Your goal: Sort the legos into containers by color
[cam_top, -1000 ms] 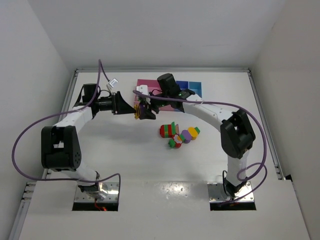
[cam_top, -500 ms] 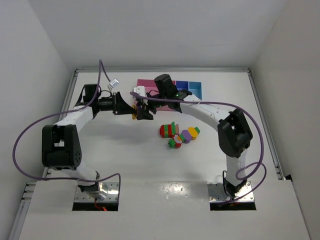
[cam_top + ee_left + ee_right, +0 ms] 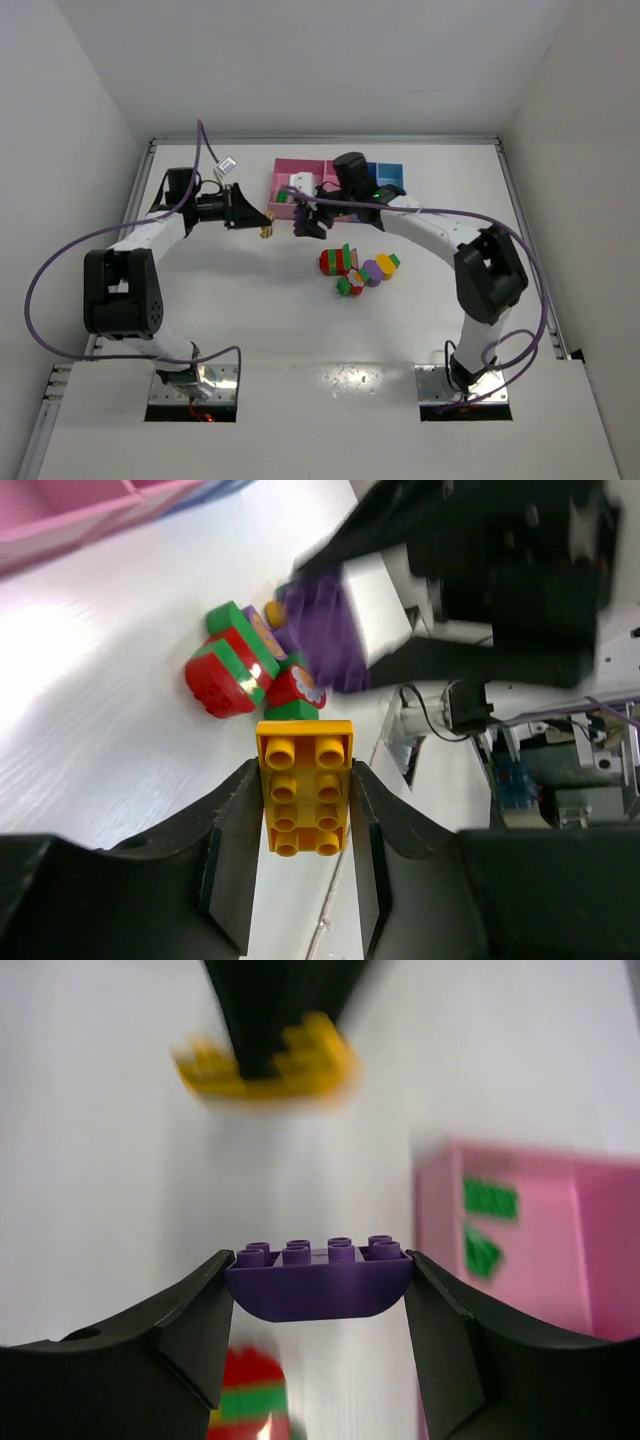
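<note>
My right gripper will swing outward, to the right in the top view, over the dark blue container, to release the purple lego there, apart from green pieces.
My left gripper [image 3: 305, 775] is shut on a yellow lego [image 3: 305, 785], held above the table left of the containers [image 3: 283, 165]. Just to its right, my right gripper [image 3: 320, 1260] is shut on a purple lego [image 3: 320, 1278] with a curved underside, studs up. In the top view the two grippers [image 3: 263, 228] [image 3: 303, 222] face each other a short gap apart, each with its own brick. A pile of red, green, yellow and purple legos [image 3: 357, 268] lies on the table in front of the right arm.
The row of containers runs along the back, pink [image 3: 510, 1260] on the left with green pieces [image 3: 488, 1200] inside and blue [image 3: 392, 176] on the right. The right forearm crosses over the middle bins. A purple cable loops off each arm.
The left gripper has shut on the yellow lego. The right gripper has drawn off to the right with the purple lego, so the two bricks are now apart.
</note>
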